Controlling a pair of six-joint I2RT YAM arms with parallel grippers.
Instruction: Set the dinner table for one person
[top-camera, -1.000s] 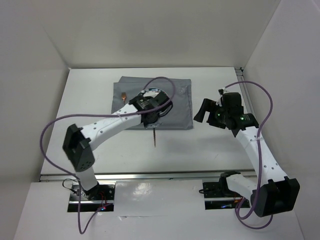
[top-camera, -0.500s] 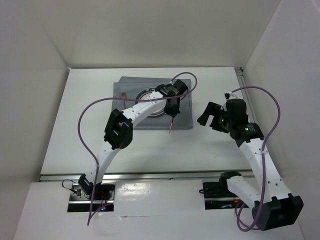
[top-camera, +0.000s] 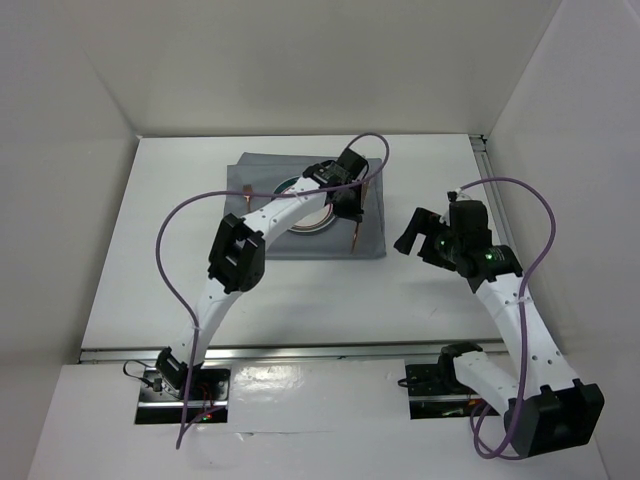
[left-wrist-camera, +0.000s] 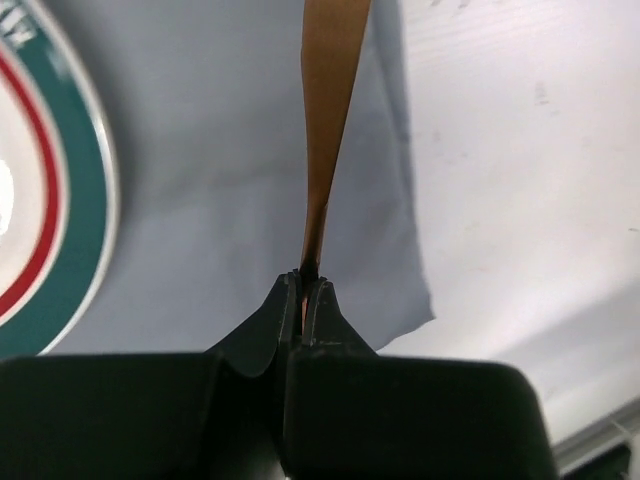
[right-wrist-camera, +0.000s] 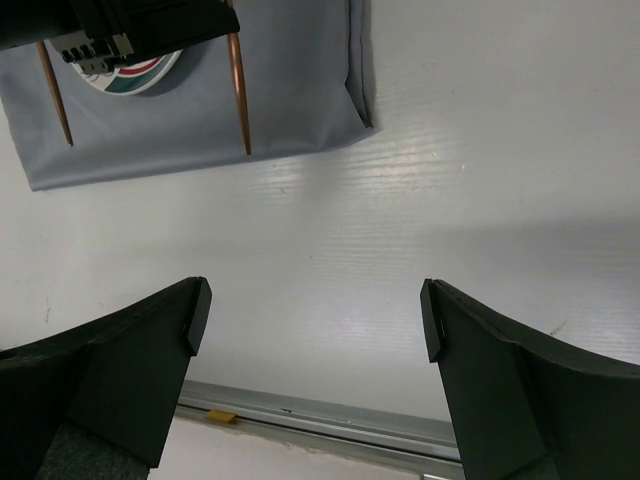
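I will next slightly turn my left gripper to straighten the copper utensil, slanted against the cloth's side edge, then lower it onto the cloth (top-camera: 361, 211) (left-wrist-camera: 309, 253) by the plate.
On the white dinner table (top-camera: 180, 270) lies a grey cloth (top-camera: 375, 235) with a green-and-red-rimmed plate (top-camera: 300, 222) on it. My left gripper (top-camera: 351, 210) is over the cloth's right part, just right of the plate. It is shut on a slim copper-coloured utensil (top-camera: 356, 236), which points toward the cloth's near edge. In the left wrist view the gripper (left-wrist-camera: 305, 285) pinches the utensil (left-wrist-camera: 330, 90) beside the plate (left-wrist-camera: 45, 210). A second copper utensil (top-camera: 247, 196) lies on the cloth left of the plate. My right gripper (top-camera: 412, 230) is open and empty, right of the cloth.
White walls enclose the table on the left, back and right. A metal rail (top-camera: 300, 350) runs along the near edge. The right wrist view shows the cloth's corner (right-wrist-camera: 355, 100), both utensils (right-wrist-camera: 240, 95) and bare table below the open gripper (right-wrist-camera: 315, 320).
My left arm has carried the utensil from over the cloth's near edge to the right and back, over the cloth right of the plate. The right gripper shifted slightly.
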